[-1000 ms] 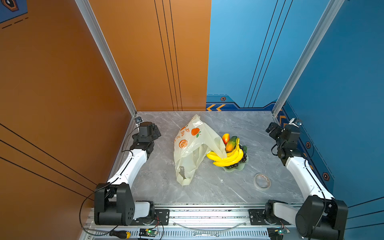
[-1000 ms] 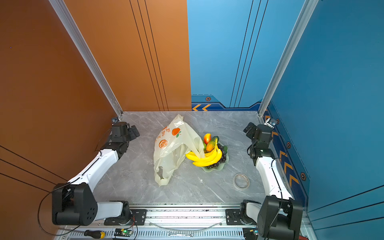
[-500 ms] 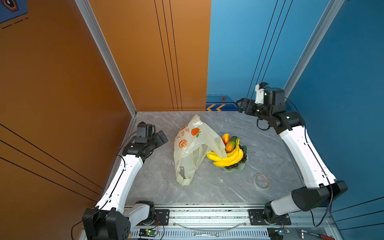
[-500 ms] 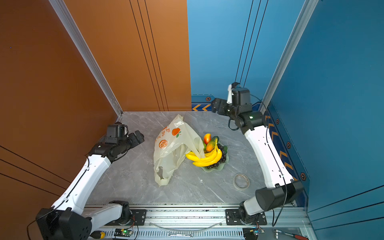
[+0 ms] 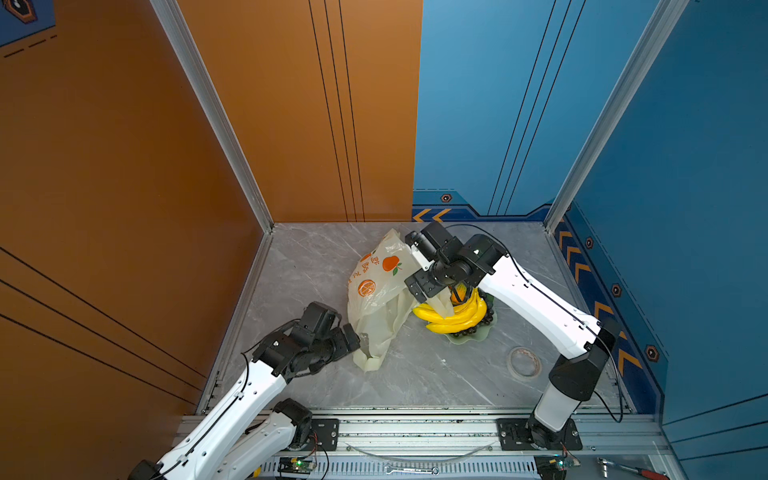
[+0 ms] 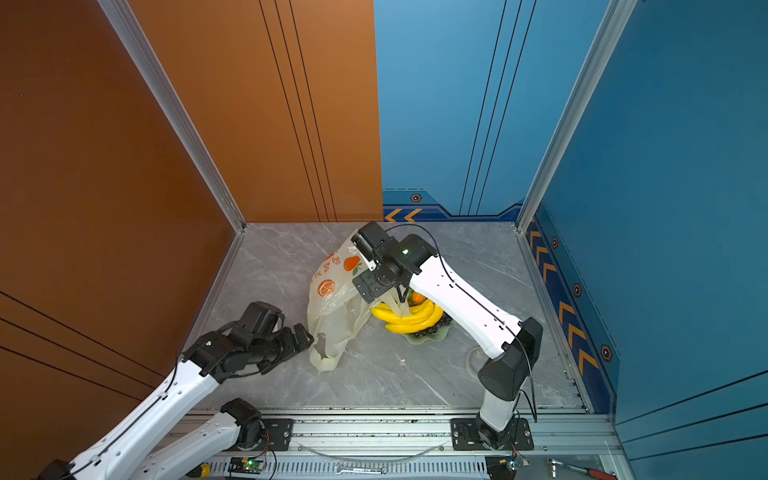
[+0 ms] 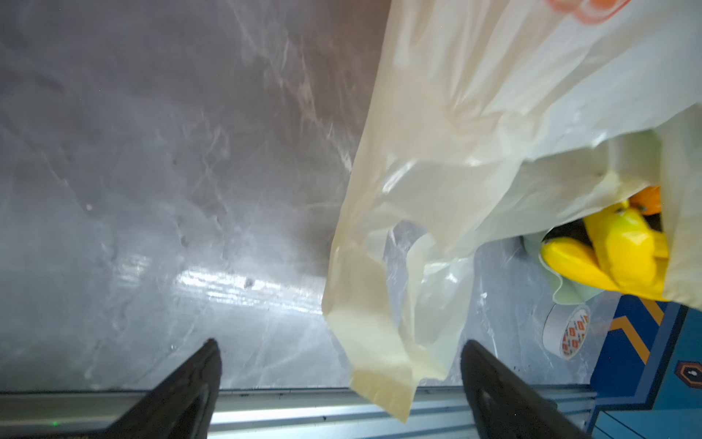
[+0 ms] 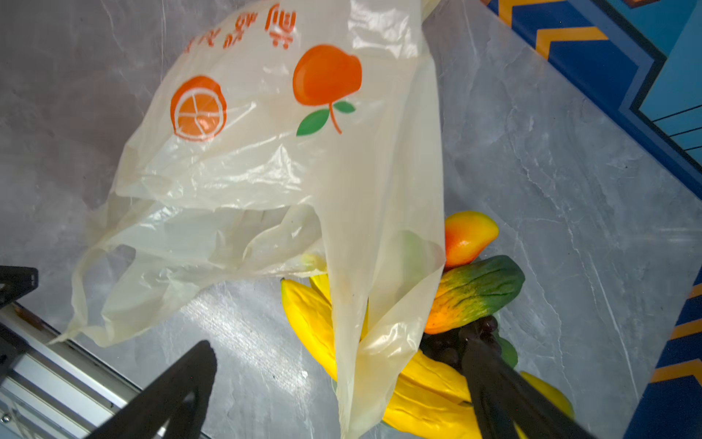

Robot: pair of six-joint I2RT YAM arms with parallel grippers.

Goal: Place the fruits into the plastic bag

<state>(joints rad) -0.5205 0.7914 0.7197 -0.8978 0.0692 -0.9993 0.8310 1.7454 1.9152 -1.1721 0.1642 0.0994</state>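
Observation:
The left gripper lowers its open fingers astride the part of the bag's near handle loop farther from the bananas next. It then closes, since that part lies below the gripper, between my fingers.
The cream plastic bag [image 5: 380, 291] [image 6: 334, 301] with orange prints lies crumpled mid-table. The fruits sit piled on a pale green dish [image 5: 471, 338] [image 6: 426, 337] right of it: yellow bananas [image 5: 455, 318] [image 6: 409, 318] [image 8: 309, 315], a mango [image 8: 469, 235], a green-orange papaya [image 8: 476, 292] and dark grapes [image 8: 452, 344]. My left gripper [image 5: 358, 337] [image 6: 308, 336] [image 7: 340, 344] is open, with the bag's near handle loop [image 7: 376, 361] between its fingers, untouched. My right gripper [image 5: 428, 293] [image 6: 376, 291] [image 8: 340, 344] is open astride the handle strip [image 8: 366, 361] draped over the bananas.
A tape roll [image 5: 524, 362] [image 7: 566, 330] lies right of the dish near the right arm. Orange and blue walls close the table's left, back and right. An aluminium rail [image 5: 415, 428] runs along the front, with a wrench [image 5: 411, 470] below it.
Both arms swung in from the table's sides to the bag. The right one came in from the right to the handle over the bananas. The left reached the near handle.

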